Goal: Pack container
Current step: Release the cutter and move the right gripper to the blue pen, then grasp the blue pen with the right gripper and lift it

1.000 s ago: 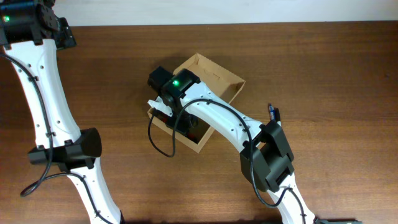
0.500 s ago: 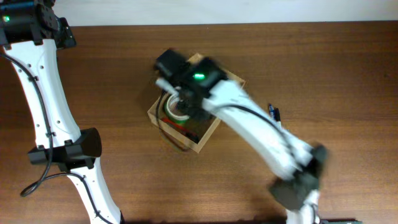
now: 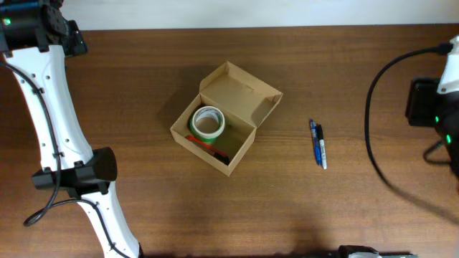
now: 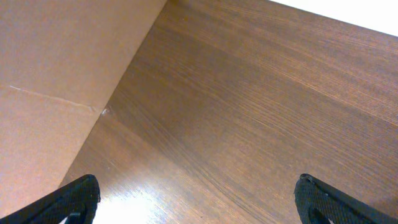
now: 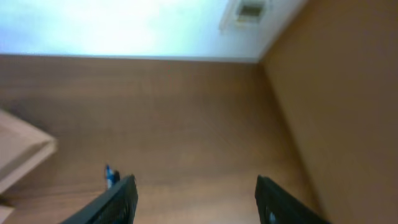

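Observation:
I will next move my right gripper to the left in the overhead view and lower it onto the translucent blue pen's middle, because that pen is outside the box.
The container is a tan cardboard box at the table's middle, open, with its flap lid standing at the back right. A green and white tape roll lies inside beside a red cutter. The box's corner shows at the left edge of the right wrist view. My right gripper is open and empty, far right of the box. My left gripper is open and empty over bare wood, with no task object in its view.
Two pens lie side by side right of the box; one tip shows in the right wrist view. The left arm runs along the left edge, and the right arm is at the right edge. A tan panel borders the left wrist view.
My right arm pulled back from over the box to the table's right edge. The tape roll it covered now lies uncovered in the box. The left arm has not moved.

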`<state>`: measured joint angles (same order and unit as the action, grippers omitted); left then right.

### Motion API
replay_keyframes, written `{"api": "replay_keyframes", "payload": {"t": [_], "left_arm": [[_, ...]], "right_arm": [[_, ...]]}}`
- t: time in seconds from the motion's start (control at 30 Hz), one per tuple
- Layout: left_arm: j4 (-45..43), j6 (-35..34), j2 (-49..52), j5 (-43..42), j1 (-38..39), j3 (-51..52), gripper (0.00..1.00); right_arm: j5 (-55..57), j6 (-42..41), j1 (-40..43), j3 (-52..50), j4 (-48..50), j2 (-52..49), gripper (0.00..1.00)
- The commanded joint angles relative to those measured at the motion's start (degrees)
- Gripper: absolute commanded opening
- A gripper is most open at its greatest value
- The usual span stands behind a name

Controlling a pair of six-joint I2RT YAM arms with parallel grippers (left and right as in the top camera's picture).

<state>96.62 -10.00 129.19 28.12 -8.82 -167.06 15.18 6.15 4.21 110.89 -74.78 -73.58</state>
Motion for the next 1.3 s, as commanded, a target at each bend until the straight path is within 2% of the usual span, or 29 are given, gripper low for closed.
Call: {"api": "replay_keyframes", "payload": {"t": [0.0,0.17,0.3,0.5,0.73,1.27], "left_arm": [[0.02,0.7,-1.7,0.63,-0.2,-0.92,1.0],[0.02,0.7,-1.7,0.63,-0.2,-0.92,1.0],[0.02,0.7,-1.7,0.63,-0.2,-0.92,1.0],[0.02,0.7,-1.7,0.63,-0.2,-0.92,1.0],[0.02,0.7,-1.7,0.63,-0.2,-0.92,1.0],[0.02,0.7,-1.7,0.63,-0.2,-0.92,1.0]], "right_arm": [[-13.22,-4.83,7.98,-16.02,3.58,-7.26,0.64],[-21.27,-5.86,7.69,-27.28,7.58,-18.16,0.64],[-21.62,-5.75,3.32,-27.74,9.05,-27.26,0.64],[-21.62,-2.12,-3.19,-27.76,11.98,-34.18,0.62],[-20.57,-0.39,-7.96,-29.83,18.34,-36.59,0.58],[-20.76,-0.76,-7.96,-38.51,22.84,-36.65,0.59]]}}
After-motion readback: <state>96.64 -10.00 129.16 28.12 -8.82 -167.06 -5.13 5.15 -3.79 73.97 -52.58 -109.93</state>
